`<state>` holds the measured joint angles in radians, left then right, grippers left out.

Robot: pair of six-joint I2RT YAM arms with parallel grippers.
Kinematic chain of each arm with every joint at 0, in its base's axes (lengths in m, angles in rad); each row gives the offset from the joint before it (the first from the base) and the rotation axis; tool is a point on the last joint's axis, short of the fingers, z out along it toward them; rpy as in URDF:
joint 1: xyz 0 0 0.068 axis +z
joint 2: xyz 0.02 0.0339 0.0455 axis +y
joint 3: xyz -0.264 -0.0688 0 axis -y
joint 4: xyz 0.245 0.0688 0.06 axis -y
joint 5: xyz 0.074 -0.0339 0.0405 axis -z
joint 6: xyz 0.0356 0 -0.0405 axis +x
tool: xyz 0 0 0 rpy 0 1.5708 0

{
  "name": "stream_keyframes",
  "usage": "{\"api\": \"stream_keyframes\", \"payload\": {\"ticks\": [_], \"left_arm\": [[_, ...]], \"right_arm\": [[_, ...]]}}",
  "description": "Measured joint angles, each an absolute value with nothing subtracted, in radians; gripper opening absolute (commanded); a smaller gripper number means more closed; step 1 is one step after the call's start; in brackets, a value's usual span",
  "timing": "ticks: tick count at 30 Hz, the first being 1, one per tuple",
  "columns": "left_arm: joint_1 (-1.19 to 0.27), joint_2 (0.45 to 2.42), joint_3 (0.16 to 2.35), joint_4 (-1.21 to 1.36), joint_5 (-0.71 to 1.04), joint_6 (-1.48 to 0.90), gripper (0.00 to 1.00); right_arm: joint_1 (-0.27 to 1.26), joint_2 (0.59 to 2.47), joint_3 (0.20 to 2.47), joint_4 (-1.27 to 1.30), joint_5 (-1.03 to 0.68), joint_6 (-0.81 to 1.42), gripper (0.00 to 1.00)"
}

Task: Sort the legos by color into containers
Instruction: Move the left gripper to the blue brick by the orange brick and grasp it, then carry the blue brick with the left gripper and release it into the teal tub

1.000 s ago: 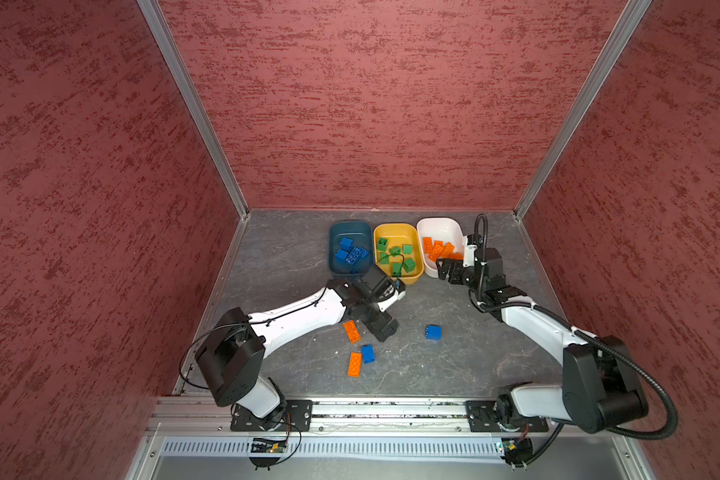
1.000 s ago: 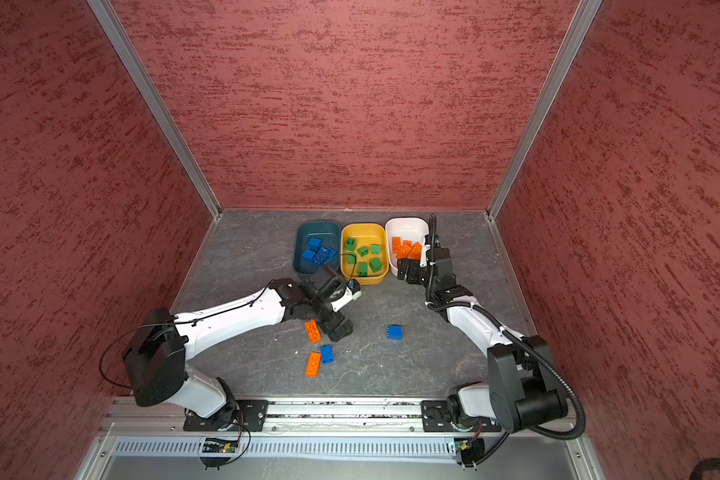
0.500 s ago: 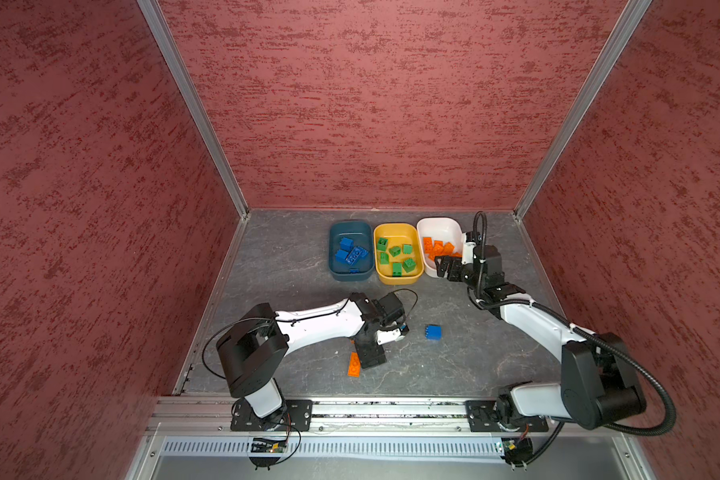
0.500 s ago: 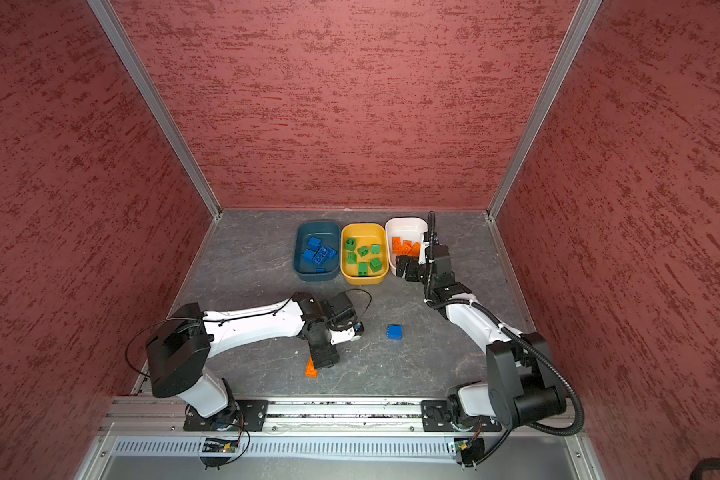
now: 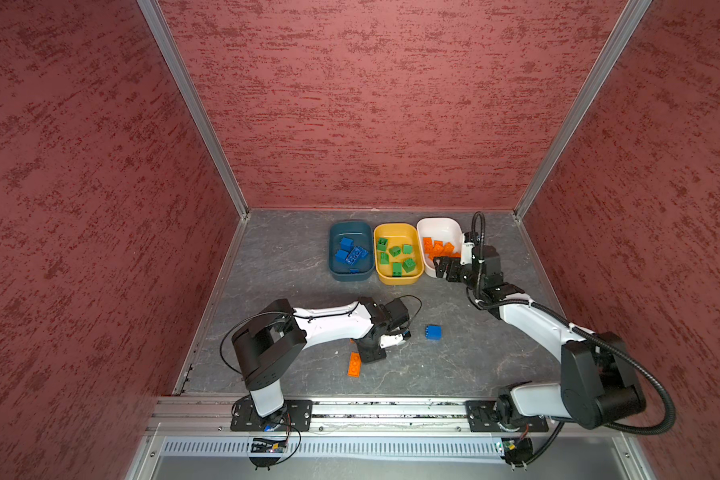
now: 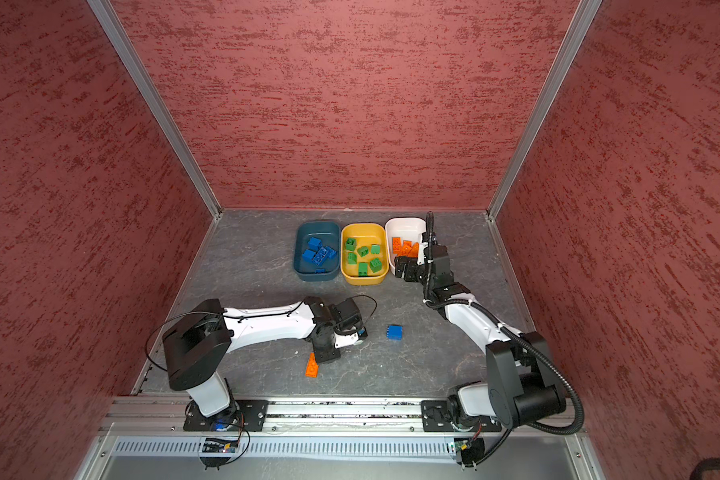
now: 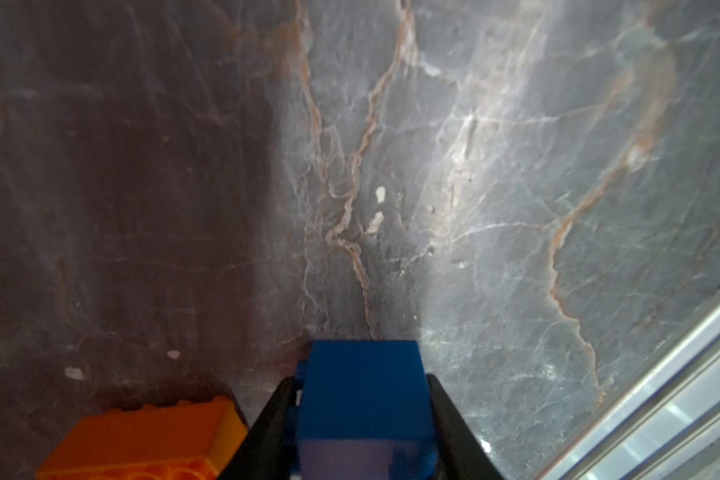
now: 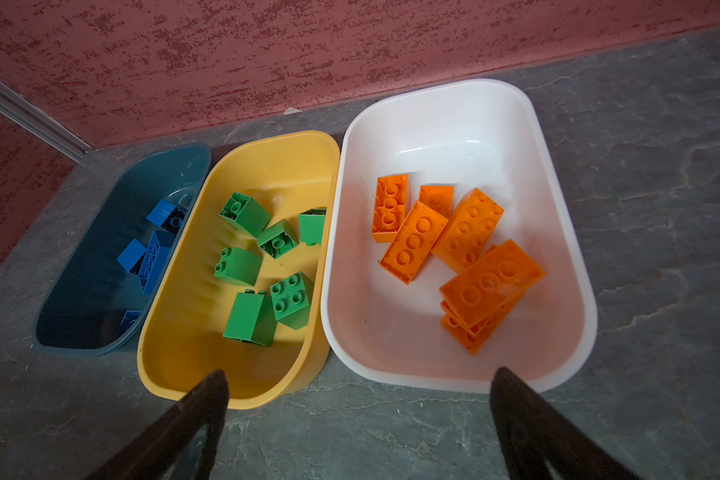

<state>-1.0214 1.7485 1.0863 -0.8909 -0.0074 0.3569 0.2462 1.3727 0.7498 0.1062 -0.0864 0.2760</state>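
The robot should raise the matching brick with its left gripper, carry it outward over the teal container, to its far end (image 5: 351, 230), and release it, since that container with the blue legos stands outward of the left gripper.
In the left wrist view my left gripper (image 7: 360, 415) is shut on a blue lego brick (image 7: 364, 399), low over the floor. An orange lego (image 7: 150, 440) lies close beside it. In both top views this gripper (image 5: 373, 356) (image 6: 327, 356) points down and hides the held brick. The long orange lego (image 5: 354, 364) lies at its left and another blue lego (image 5: 432, 332) lies loose to the right. My right gripper (image 5: 443, 268) (image 8: 358, 415) stands open and empty at the near edge of the white container (image 5: 439, 224).
Three containers stand in a row at the back: teal (image 5: 350, 225) with blue legos, yellow (image 5: 398, 228) with several green legos, white (image 8: 433, 124) with several orange legos. Red walls close in three sides. A metal rail (image 5: 350, 409) runs along the front edge.
My left gripper swung from near the containers toward the front, came down beside the orange lego and closed on the blue brick there. The right arm has not moved.
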Motion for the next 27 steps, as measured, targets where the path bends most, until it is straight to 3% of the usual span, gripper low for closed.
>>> {"api": "stream_keyframes", "payload": {"ticks": [3, 8, 18, 27], "left_arm": [[-1.017, 1.740, 1.077, -0.877, -0.009, 0.355, 0.29], [-0.979, 1.703, 1.064, -0.828, -0.009, 0.329, 0.28], [-0.725, 1.460, 1.064, -0.560, 0.038, 0.167, 0.27], [-0.564, 1.564, 1.124, -0.339, -0.034, -0.130, 0.27]], "right_arm": [[0.250, 1.373, 0.751, 0.104, -0.086, 0.272, 0.99], [0.258, 1.374, 0.762, 0.100, -0.088, 0.260, 0.99], [0.334, 1.373, 0.762, 0.119, -0.104, 0.183, 0.99], [0.351, 1.362, 0.762, 0.152, -0.065, 0.171, 0.99]]}}
